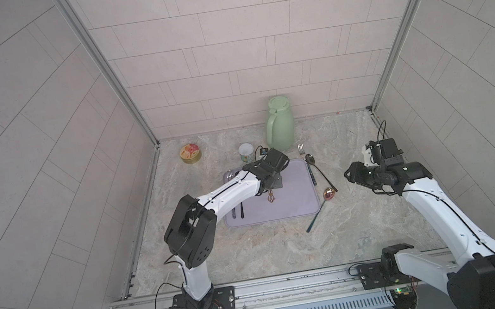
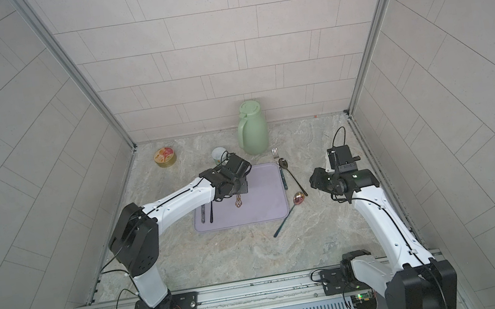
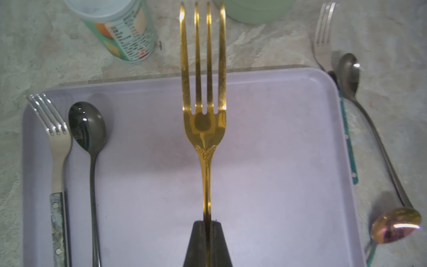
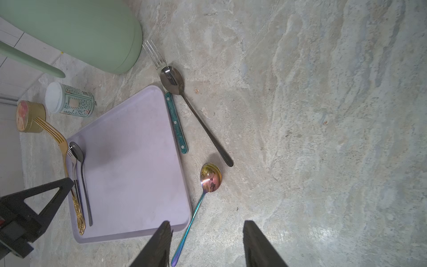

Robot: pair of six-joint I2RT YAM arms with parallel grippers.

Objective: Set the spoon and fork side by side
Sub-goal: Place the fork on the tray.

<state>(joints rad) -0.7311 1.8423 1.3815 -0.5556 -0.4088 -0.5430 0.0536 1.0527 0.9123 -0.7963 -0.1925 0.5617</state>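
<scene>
My left gripper should next move down and toward the dark spoon and let go of the gold fork (image 3: 204, 92) on the bare tray (image 3: 145, 186) beside it, because both handles already run nearly parallel.
My left gripper (image 3: 207, 223) is shut on the handle of a gold fork (image 3: 204, 92), held over the lilac tray (image 1: 282, 216) with its tines toward the back wall. At the tray's left side a silver fork (image 3: 55, 129) and a dark spoon (image 3: 87, 124) lie side by side. Off the tray's right edge lie a teal-handled fork (image 4: 176, 124), a long dark spoon (image 4: 196, 113) and an iridescent spoon (image 4: 210, 176). Over the table right of that spoon, my right gripper (image 4: 205, 231) stands open and holds nothing.
A green jug (image 1: 280, 124) stands behind the tray near the back wall. A white-lidded can (image 1: 246, 152) is just behind the tray's far left corner, and a gold tin (image 1: 190, 154) sits further left. Tiled walls close in three sides.
</scene>
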